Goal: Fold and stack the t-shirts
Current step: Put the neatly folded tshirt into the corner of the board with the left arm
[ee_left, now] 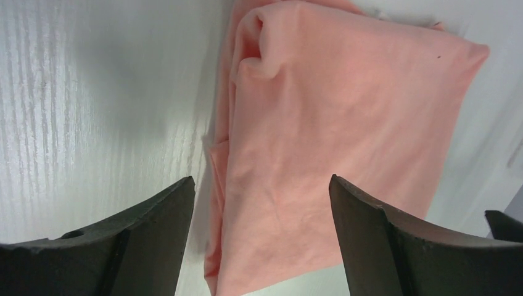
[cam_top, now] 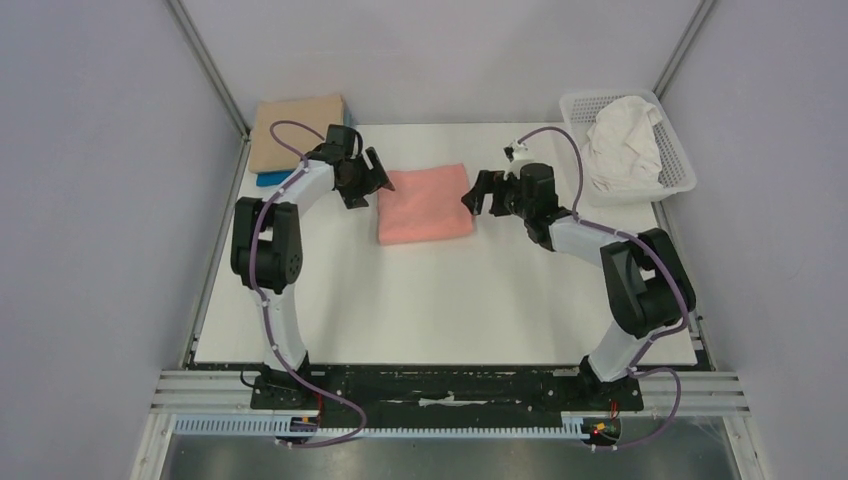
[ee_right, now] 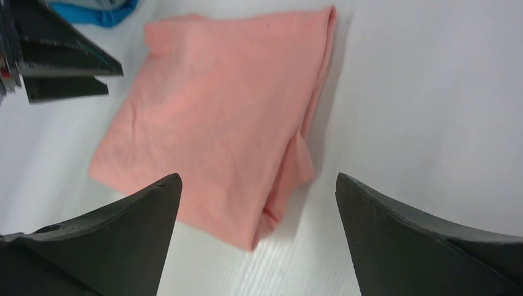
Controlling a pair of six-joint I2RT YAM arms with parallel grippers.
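Observation:
Next, my left gripper goes down, shifting in over the salmon-pink t-shirt's edge nearest the tan t-shirt.
The salmon-pink t-shirt point(cam_top: 425, 203) lies folded into a rectangle on the white table point(cam_top: 450, 300), between my two grippers. It shows in the left wrist view point(ee_left: 333, 135) and the right wrist view point(ee_right: 216, 117). My left gripper point(cam_top: 367, 178) is open and empty just off its left edge. My right gripper point(cam_top: 482, 195) is open and empty just off its right edge. The tan t-shirt point(cam_top: 295, 130) lies folded at the back left on the blue t-shirt point(cam_top: 272, 179). The white t-shirt point(cam_top: 622, 142) is crumpled in the basket point(cam_top: 684, 178).
The white lattice basket stands at the table's back right corner. Grey walls and metal frame posts point(cam_top: 215, 75) enclose the table on the left, back and right. The arm bases sit on a black rail point(cam_top: 450, 385) at the near edge.

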